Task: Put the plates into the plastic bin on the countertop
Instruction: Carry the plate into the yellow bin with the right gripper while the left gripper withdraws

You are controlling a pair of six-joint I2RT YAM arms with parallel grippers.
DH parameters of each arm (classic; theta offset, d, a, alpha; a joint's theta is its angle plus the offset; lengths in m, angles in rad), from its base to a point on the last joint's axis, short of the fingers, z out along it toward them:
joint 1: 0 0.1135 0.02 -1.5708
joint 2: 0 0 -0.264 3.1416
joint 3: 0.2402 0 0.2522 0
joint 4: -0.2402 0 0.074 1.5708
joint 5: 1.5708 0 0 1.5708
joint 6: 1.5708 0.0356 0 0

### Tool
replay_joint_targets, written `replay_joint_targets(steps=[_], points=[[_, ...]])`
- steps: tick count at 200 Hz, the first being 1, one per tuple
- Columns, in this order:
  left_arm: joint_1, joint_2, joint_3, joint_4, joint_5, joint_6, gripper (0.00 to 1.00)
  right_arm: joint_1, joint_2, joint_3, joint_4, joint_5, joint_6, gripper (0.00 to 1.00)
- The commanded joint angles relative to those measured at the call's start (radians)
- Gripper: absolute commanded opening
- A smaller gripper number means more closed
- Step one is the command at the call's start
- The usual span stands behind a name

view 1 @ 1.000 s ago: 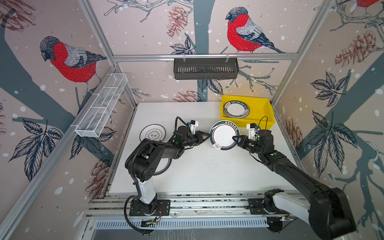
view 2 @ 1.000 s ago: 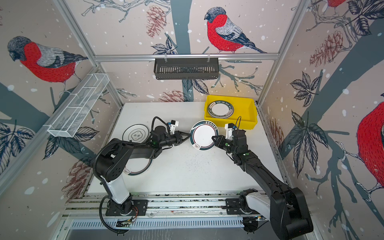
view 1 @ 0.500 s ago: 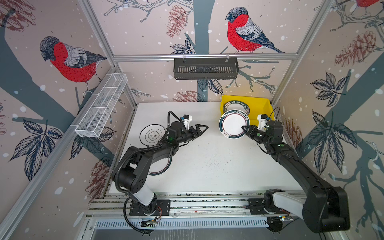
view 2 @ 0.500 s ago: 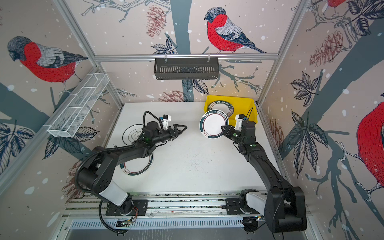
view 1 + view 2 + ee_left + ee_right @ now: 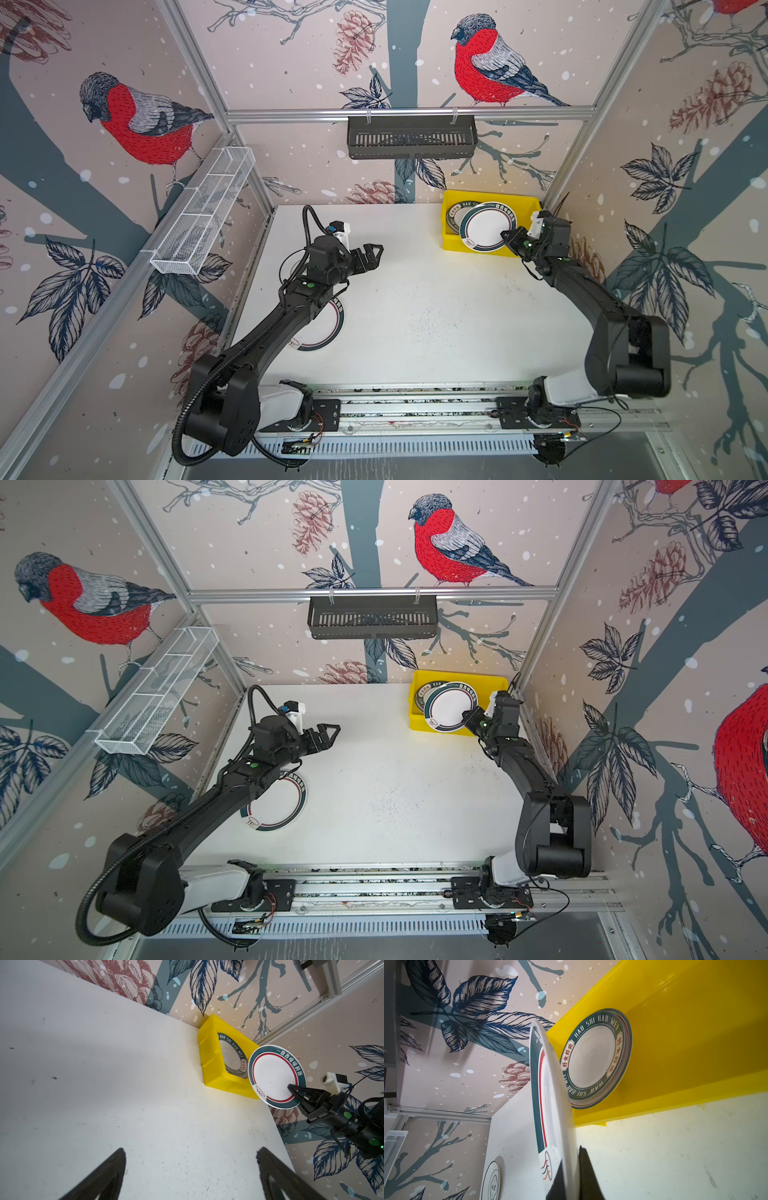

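I will next move my right gripper outward, lower the white plate onto the lettered plate in the bin and let go of it, because it still sticks out over the bin's front side.
My right gripper (image 5: 508, 237) is shut on the rim of a white plate with a dark green and red rim (image 5: 486, 228). It holds the plate tilted over the front wall of the yellow plastic bin (image 5: 528, 203) at the back right of the countertop (image 5: 436, 311). Inside the bin a green-rimmed lettered plate (image 5: 593, 1059) lies at the left. My left gripper (image 5: 376, 253) hangs open and empty above the countertop's left middle. A green-rimmed plate (image 5: 328, 328) lies partly under the left arm. A white plate with characters (image 5: 492, 1180) lies at the far left.
A black slotted basket (image 5: 411, 137) hangs on the back rail. A white wire mesh tray (image 5: 203, 216) is fixed along the left rail. Aluminium rails (image 5: 415, 407) carrying both arm bases run along the countertop's front edge.
My left gripper opened, let go of the plate and drew back to the left. My right gripper carried the plate from the middle to the back right, over the bin.
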Motion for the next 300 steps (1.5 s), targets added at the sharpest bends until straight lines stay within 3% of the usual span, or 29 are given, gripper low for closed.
replay_joint_targets(steps=[1, 109, 166, 185, 203, 214, 273, 300], points=[[0.037, -0.027, -0.018, -0.070, -0.024, 0.027, 0.98, -0.009, 0.078, 0.078, 0.041, 0.003, 0.001, 0.01], [0.114, -0.211, -0.126, -0.169, -0.106, 0.046, 0.98, -0.008, 0.360, 0.314, 0.037, 0.065, -0.017, 0.01], [0.119, -0.220, -0.129, -0.190, -0.130, 0.063, 0.98, 0.016, 0.542, 0.497, -0.035, 0.047, -0.026, 0.03], [0.118, -0.215, -0.107, -0.225, -0.153, 0.072, 0.98, 0.041, 0.583, 0.569, -0.081, 0.038, -0.062, 0.18], [0.118, -0.219, -0.083, -0.254, -0.175, 0.079, 0.98, 0.057, 0.616, 0.636, -0.153, 0.032, -0.086, 0.58], [0.118, -0.228, -0.076, -0.261, -0.190, 0.082, 0.98, 0.060, 0.602, 0.629, -0.150, 0.041, -0.093, 0.73], [0.118, -0.241, -0.076, -0.286, -0.219, 0.118, 0.98, 0.053, 0.458, 0.596, -0.243, 0.164, -0.165, 0.97], [0.118, -0.255, -0.086, -0.280, -0.213, 0.121, 0.98, 0.058, 0.439, 0.586, -0.228, 0.154, -0.203, 0.99]])
